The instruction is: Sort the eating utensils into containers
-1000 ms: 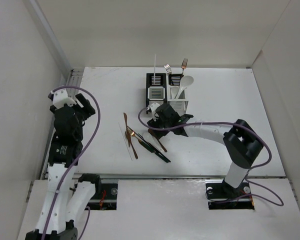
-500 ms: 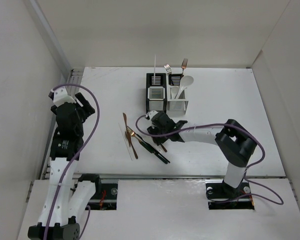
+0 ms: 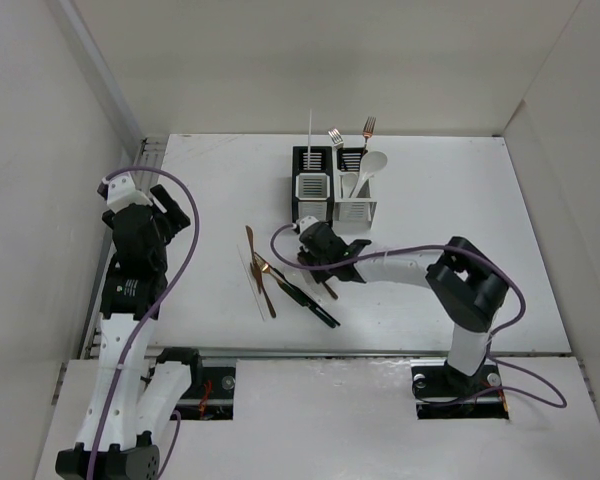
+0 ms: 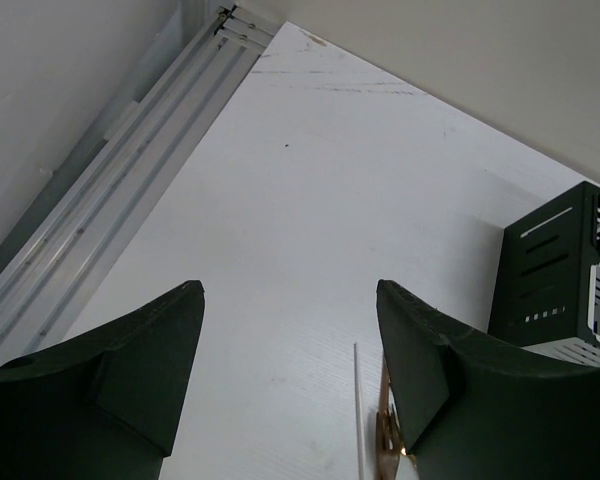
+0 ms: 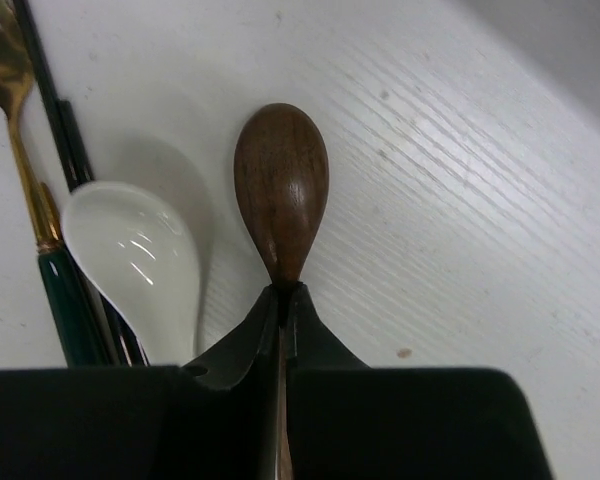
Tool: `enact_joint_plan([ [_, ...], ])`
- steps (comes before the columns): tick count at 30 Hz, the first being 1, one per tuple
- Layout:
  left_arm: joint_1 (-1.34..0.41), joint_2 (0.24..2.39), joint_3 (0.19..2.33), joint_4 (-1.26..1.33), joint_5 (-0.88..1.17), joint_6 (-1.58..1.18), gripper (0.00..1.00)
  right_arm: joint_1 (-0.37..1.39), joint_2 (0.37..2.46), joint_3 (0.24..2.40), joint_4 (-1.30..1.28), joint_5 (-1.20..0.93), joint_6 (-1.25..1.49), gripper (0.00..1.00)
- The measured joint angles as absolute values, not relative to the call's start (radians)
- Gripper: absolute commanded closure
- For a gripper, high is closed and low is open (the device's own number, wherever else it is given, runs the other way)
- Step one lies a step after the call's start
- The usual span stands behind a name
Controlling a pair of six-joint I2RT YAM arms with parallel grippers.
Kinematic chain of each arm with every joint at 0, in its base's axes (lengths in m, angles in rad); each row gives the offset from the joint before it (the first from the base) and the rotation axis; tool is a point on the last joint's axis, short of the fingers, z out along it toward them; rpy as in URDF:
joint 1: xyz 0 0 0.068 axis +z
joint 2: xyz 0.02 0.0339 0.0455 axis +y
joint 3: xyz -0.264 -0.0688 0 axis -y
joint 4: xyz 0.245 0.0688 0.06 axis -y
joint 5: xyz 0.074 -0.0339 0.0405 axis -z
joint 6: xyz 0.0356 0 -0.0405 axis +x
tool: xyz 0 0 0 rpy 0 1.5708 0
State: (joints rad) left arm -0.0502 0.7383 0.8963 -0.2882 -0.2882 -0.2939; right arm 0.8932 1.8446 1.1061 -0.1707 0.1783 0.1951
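Note:
The container with white spoons stands outward of my right gripper, so I will raise the gripper outward, tilt the spoon upright, and lower it in to release.
My right gripper [image 5: 283, 292] is shut on the neck of a brown spoon [image 5: 281, 190], whose bowl lies on the table just ahead of the fingertips. A white ceramic spoon [image 5: 140, 255], a gold fork with a green handle [image 5: 20, 150] and black chopsticks [image 5: 50, 110] lie to its left. From above, the right gripper [image 3: 315, 252] is low over the utensil pile [image 3: 280, 285], in front of the two joined containers [image 3: 311, 187]. The left gripper [image 4: 290, 290] hangs open over bare table at the left, holding nothing.
The containers hold an upright white chopstick [image 3: 311, 128], two forks [image 3: 336, 136] and a white spoon [image 3: 370, 166]. A white chopstick [image 4: 358, 410] and a copper fork [image 4: 385, 440] lie near the left gripper's right finger. Walls enclose the table on three sides.
The right gripper has dropped from in front of the containers onto the pile and closed on the brown spoon. The left arm shifted slightly and stayed open.

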Motion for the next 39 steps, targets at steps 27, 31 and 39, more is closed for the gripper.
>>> enact_joint_plan([
  [27, -0.050, 1.226, 1.013, -0.073, -0.047, -0.168, 0.41, 0.529, 1.644, 0.933, 0.993, 0.250, 0.055, 1.00],
  [31, -0.050, 1.311, 1.065, -0.033, -0.023, -0.160, 0.41, 0.496, 1.771, 0.904, 1.115, 0.183, 0.042, 1.00],
  [39, -0.050, 1.379, 1.090, -0.019, 0.000, -0.154, 0.41, 0.471, 1.825, 0.920, 1.238, 0.105, 0.041, 1.00],
])
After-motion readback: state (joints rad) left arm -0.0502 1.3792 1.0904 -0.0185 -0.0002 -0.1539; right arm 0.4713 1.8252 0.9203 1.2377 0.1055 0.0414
